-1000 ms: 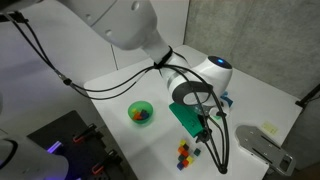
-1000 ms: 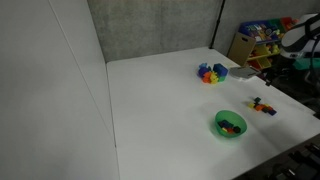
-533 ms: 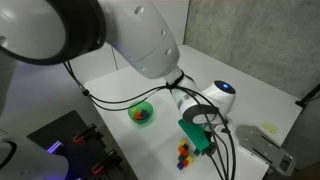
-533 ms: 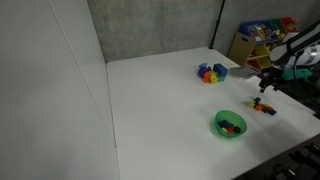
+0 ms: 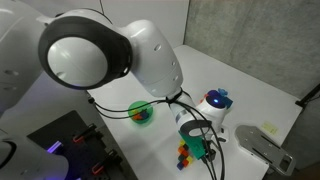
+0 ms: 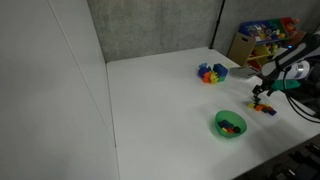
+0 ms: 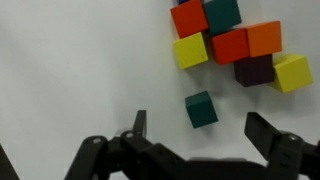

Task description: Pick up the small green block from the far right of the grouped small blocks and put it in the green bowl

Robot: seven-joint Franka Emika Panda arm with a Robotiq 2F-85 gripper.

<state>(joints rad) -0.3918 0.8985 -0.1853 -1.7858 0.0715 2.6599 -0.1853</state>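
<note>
Next, my gripper comes down open onto the lone green block [image 7: 201, 109] and closes, because the block already lies between the two fingers, clear of the group.
In the wrist view a small green block [image 7: 201, 109] lies alone on the white table, just below a tight group of red, yellow, orange, purple and green small blocks [image 7: 232, 45]. My gripper [image 7: 200, 128] is open, with a finger on each side of the lone green block and not touching it. In both exterior views the gripper [image 5: 197, 143] [image 6: 262, 93] hangs low over the small blocks [image 5: 184, 153] [image 6: 264, 107]. The green bowl [image 5: 131, 108] [image 6: 219, 128] stands nearby and holds a few coloured pieces.
A bunch of larger coloured toys [image 6: 211, 73] sits further back on the white table [image 6: 160, 100]. A shelf with toys [image 6: 262, 40] stands beyond the table. The blocks lie near the table's edge [image 5: 160, 165]. Cables trail from the arm [image 5: 110, 95].
The arm has swung in and come down over the small blocks; the gripper now sits lower and closer to them. The blocks and bowl have not moved.
</note>
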